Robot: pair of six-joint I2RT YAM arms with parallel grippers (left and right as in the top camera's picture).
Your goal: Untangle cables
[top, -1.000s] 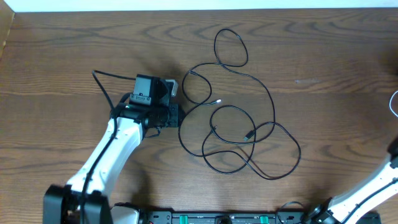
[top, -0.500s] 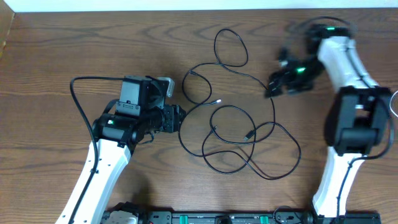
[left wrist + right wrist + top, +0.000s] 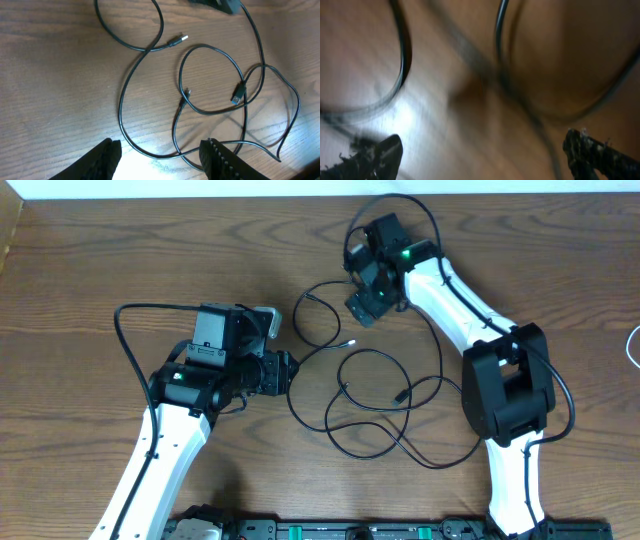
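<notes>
Dark parts of the cable cross under the right gripper's open fingers, so the robot should move that gripper to the left in the overhead view and lower it onto them.
The black cable [image 3: 375,351] lies in overlapping loops in the middle of the table, with a USB plug [image 3: 400,395] and a small silver plug [image 3: 350,342] inside the tangle. My left gripper [image 3: 288,372] is open at the tangle's left edge. In the left wrist view a strand [image 3: 121,107] curves across the wood between its fingertips [image 3: 107,156], ungripped. My right gripper [image 3: 365,288] hovers wide open over the upper loop. Its view is blurred and shows dark strands [image 3: 402,60] below the gripper [image 3: 487,155]. A bit of white cable [image 3: 631,348] shows at the right edge.
The wooden table [image 3: 90,270] ends at a pale strip along the far side. The left arm's own thick black lead [image 3: 125,330] arcs out to its left. The right arm [image 3: 505,390] stretches across the tangle's right side.
The right arm has swung in from the right edge to above the upper loop. The left gripper's jaws have spread wider, and that arm shifted early, then held.
</notes>
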